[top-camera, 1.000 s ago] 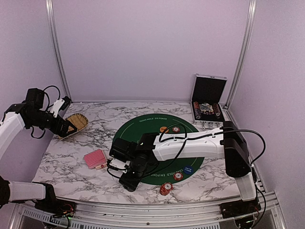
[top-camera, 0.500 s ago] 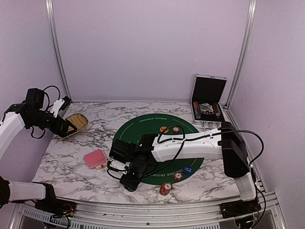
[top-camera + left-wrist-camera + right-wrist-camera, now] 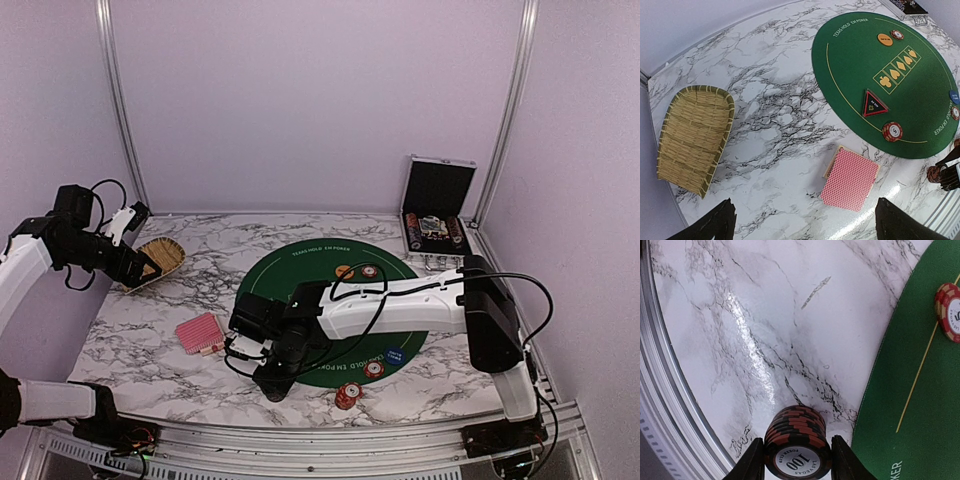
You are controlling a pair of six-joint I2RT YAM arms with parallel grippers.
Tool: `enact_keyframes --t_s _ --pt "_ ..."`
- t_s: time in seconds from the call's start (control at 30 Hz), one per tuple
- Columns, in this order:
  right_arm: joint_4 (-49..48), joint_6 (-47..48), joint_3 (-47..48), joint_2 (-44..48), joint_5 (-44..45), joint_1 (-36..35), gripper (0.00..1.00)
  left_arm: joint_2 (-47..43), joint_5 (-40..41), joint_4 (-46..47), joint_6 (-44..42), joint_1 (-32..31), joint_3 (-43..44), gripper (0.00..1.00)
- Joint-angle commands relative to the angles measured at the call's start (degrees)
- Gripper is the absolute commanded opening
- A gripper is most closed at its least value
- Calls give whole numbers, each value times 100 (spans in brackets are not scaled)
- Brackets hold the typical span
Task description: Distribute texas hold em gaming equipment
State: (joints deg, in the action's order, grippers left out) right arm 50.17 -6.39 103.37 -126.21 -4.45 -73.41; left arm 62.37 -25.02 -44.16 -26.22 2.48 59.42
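Note:
The felt beside the far red chip is bare, so next I will lift my right gripper, move it outward across the mat and lower it there to release.
A stack of red-and-black poker chips [image 3: 797, 442], marked 100 on top, stands on the marble just left of the green mat [image 3: 920, 430]. My right gripper [image 3: 797, 461] is shut on it, one finger pressed on each side; from the top view the gripper [image 3: 272, 378] hides the stack. The pink-backed card deck [image 3: 850, 179] lies on the marble below my left gripper [image 3: 805, 225], which hangs high near the basket [image 3: 165, 258], open and holding nothing. On the mat lie a black triangular marker [image 3: 873, 103], an orange disc [image 3: 885, 39], a blue disc [image 3: 397, 354] and single chips [image 3: 892, 131].
The silver case [image 3: 435, 210] stands open at the back right with chips in it. Another chip stack [image 3: 347, 396] sits on the marble near the front edge. The straw basket [image 3: 692, 137] lies at the far left. The table's metal rail [image 3: 660, 405] runs close to the gripped stack.
My right gripper's fingers have closed in onto the chip stack and the arm has settled slightly lower. The left arm has not moved.

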Motion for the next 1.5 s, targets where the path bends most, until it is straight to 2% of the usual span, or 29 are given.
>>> enact_keyframes --t_s 0.0,0.37,0.67,0.87,1.07,1.33,1.47 --pt "9 -2 230 6 -17 -51 31 -63 -28 -130 -67 32 52 99" --pt "72 -120 335 343 188 -43 19 -67 -17 -128 -76 33 52 99" --pt "126 -162 279 575 322 312 18 -77 -38 -129 -59 29 87 99" --pt "10 -78 -129 925 554 1145 17 -67 -32 -133 -52 31 83 99" --pt "-432 -48 -495 1063 780 2363 17 -28 -75 -130 -48 33 92 99" --pt "-814 -91 42 315 949 3734 16 4 -52 -128 -50 33 145 99" --pt "-819 -116 559 -203 956 4125 15 28 -115 -128 -20 28 148 99"
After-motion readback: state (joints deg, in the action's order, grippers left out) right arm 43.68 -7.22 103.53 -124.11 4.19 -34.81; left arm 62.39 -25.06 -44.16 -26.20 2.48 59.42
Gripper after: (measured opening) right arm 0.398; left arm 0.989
